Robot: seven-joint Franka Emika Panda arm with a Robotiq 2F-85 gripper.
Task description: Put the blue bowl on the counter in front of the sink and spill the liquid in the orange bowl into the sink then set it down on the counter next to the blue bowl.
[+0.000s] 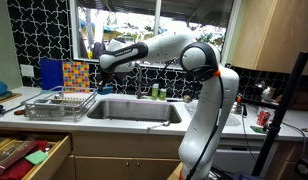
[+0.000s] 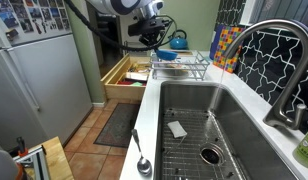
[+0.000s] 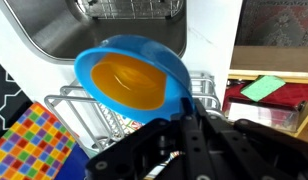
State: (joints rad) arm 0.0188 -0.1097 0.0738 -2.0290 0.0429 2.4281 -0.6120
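The blue bowl will come down and back onto the counter's bare end in front of the sink, by the dish rack, then my gripper will release it.
The blue bowl [image 3: 129,62] hangs tilted in the wrist view, with the orange bowl [image 3: 132,82] nested inside it. My gripper [image 3: 186,103] is shut on the blue bowl's rim at its lower right. In both exterior views the gripper [image 1: 100,66] [image 2: 157,38] is in the air above the wire dish rack [image 1: 58,105] [image 2: 180,66], beside the sink [image 1: 134,110] [image 2: 219,125]. The blue bowl [image 2: 178,42] shows at the gripper's far side. Whether there is liquid in the orange bowl cannot be told. The counter [image 1: 124,124] [image 2: 146,120] runs in a narrow strip along the sink's front.
A curved faucet [image 2: 279,60] stands at the sink's back. A drawer [image 1: 29,155] [image 2: 124,75] is pulled open below the rack. A colourful board [image 1: 77,73] [image 3: 29,150] leans behind the rack. A red can [image 1: 262,118] stands on the far counter. A metal grid [image 2: 209,140] lies in the basin.
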